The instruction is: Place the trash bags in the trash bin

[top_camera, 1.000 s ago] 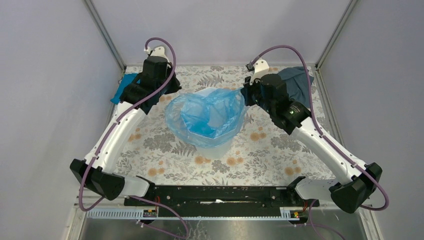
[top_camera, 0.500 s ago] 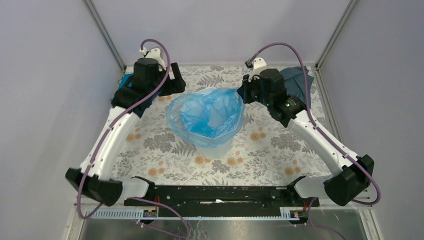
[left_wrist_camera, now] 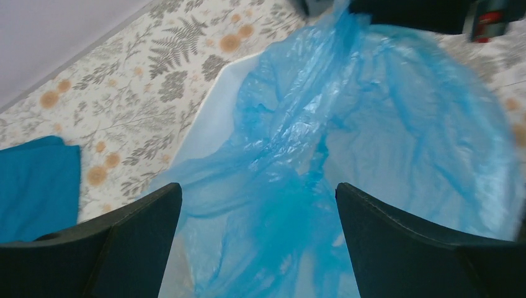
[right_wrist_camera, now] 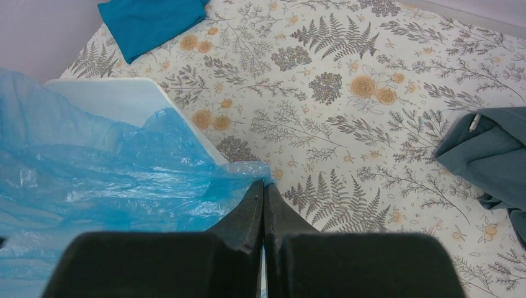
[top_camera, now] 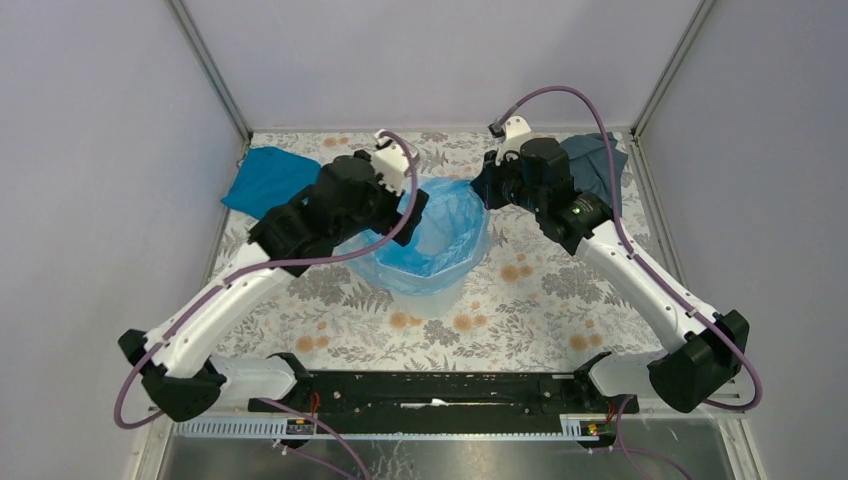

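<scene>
Next, my left gripper shifts toward the teal cloth and slightly outward, onto the bag's rim on that side, since my right gripper holds the bag's opposite rim.
The light-blue trash bag (top_camera: 440,228) lies spread in and over the white trash bin (top_camera: 432,296) at the table's middle. My left gripper (top_camera: 408,208) hangs over the bin's left side. In the left wrist view it (left_wrist_camera: 257,187) is open, with its fingers wide apart above the crinkled film (left_wrist_camera: 347,124) and nothing between them; the bin's rim (left_wrist_camera: 217,102) shows to the left. My right gripper (top_camera: 478,190) sits at the bin's back right corner. The right wrist view shows it (right_wrist_camera: 263,184) shut on a pinch of the bag's edge (right_wrist_camera: 245,171), beside the rim (right_wrist_camera: 118,93).
A teal cloth (top_camera: 270,178) lies at the back left, also seen in the left wrist view (left_wrist_camera: 37,186). A grey-blue cloth (top_camera: 597,160) lies at the back right behind the right arm, and the right wrist view shows it (right_wrist_camera: 490,155) too. The flowered table ends at grey walls.
My left gripper has opened and swung right from the back left corner to above the bin. The right arm has hardly moved.
</scene>
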